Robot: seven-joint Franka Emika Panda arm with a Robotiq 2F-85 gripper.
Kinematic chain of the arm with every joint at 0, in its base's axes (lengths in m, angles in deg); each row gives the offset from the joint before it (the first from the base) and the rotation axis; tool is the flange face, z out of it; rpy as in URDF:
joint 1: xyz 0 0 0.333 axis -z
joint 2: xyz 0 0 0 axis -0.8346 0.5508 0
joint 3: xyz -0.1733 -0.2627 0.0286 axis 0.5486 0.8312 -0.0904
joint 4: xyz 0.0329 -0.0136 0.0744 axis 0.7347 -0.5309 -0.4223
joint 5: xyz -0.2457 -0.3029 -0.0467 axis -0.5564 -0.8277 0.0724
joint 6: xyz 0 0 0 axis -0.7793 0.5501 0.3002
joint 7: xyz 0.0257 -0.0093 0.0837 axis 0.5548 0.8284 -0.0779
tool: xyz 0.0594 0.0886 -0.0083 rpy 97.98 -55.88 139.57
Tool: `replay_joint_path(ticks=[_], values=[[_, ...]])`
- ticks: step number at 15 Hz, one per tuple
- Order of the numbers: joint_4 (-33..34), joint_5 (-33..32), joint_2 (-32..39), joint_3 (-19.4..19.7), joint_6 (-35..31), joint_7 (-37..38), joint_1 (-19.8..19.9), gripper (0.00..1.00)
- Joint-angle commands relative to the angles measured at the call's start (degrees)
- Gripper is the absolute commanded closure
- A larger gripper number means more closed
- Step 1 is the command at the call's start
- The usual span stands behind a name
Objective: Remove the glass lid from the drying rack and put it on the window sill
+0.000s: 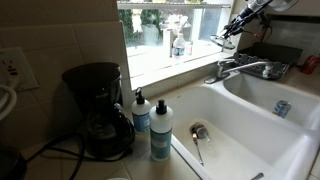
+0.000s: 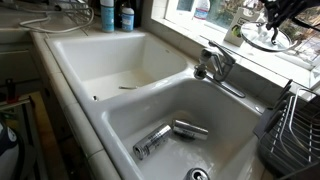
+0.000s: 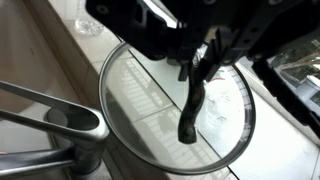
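Observation:
The glass lid is hanging tilted above the sill, so my gripper needs to lower it next toward the bottle, onto the sill behind the faucet, and let go of the handle.
The glass lid (image 3: 140, 100) is round and clear with a thin dark rim and a dark arched handle (image 3: 190, 112). In the wrist view it fills the middle, over the pale window sill (image 3: 292, 142). My gripper (image 3: 198, 66) is shut on the top of that handle. In an exterior view the gripper (image 2: 276, 14) holds the tilted lid (image 2: 262, 38) at the window sill (image 2: 240, 58), behind the faucet. The lid does not touch the sill. The dark drying rack (image 2: 296, 125) stands lower right, apart from the lid. In an exterior view the gripper (image 1: 234, 28) is at the sill (image 1: 160, 62).
The chrome faucet (image 2: 215, 65) stands just below the lid and also shows in the wrist view (image 3: 60, 125). A bottle (image 1: 178, 45) stands on the sill. A coffee maker (image 1: 97, 110) and soap bottles (image 1: 160, 130) stand by the white double sink (image 2: 120, 110), which holds utensils (image 2: 165, 135).

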Motion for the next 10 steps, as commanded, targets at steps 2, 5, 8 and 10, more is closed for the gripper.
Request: replay_joint_path(ticks=[2,5,8,10], values=[[2.3,-2.26,3.16,-2.43,-0.61,0.17,-0.47,0.95],[2.65,-6.78,4.73,-3.54,-1.8,1.09,-2.19,0.95],[3.1,-10.32,6.45,-4.74,-4.84,1.11,-3.57,0.95],[3.99,-11.95,7.65,-5.56,-5.92,1.03,-4.06,0.95]])
